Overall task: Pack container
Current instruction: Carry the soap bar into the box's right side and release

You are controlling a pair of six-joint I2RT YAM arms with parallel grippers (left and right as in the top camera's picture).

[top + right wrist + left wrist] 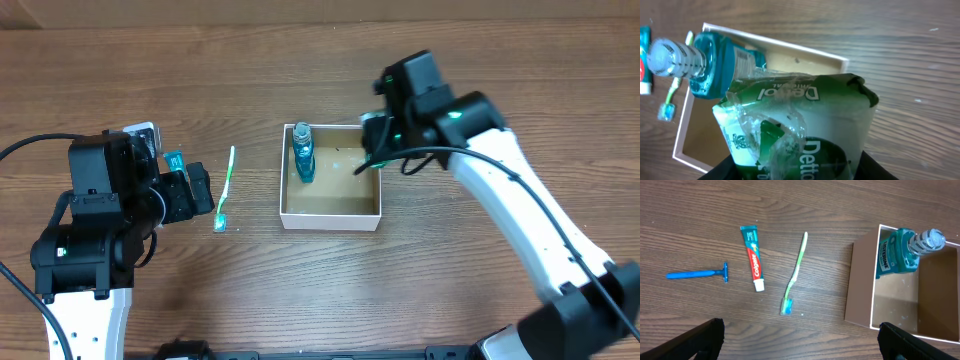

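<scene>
My right gripper shifts toward the bottle and down over the box's bottom beside the mouthwash bottle (303, 155) next to release the Dettol packet, as that space is free.
The container (330, 216) is a white-walled square box with a brown inside, at the table's middle; it also shows in the left wrist view (860, 290) and the right wrist view (775, 43). A teal mouthwash bottle (303, 155) stands in its far left corner, also seen in both wrist views (897, 252) (715, 65). My right gripper (375, 150) (800, 167) is shut on a green and white Dettol packet (800, 120), held over the box's far right corner. My left gripper (198, 190) (800, 340) is open and empty, left of the box.
A green toothbrush (226, 190) (795, 275) lies left of the box. A red and green toothpaste tube (753, 257) and a blue razor (700, 274) lie further left on the wooden table, partly under my left arm in the overhead view.
</scene>
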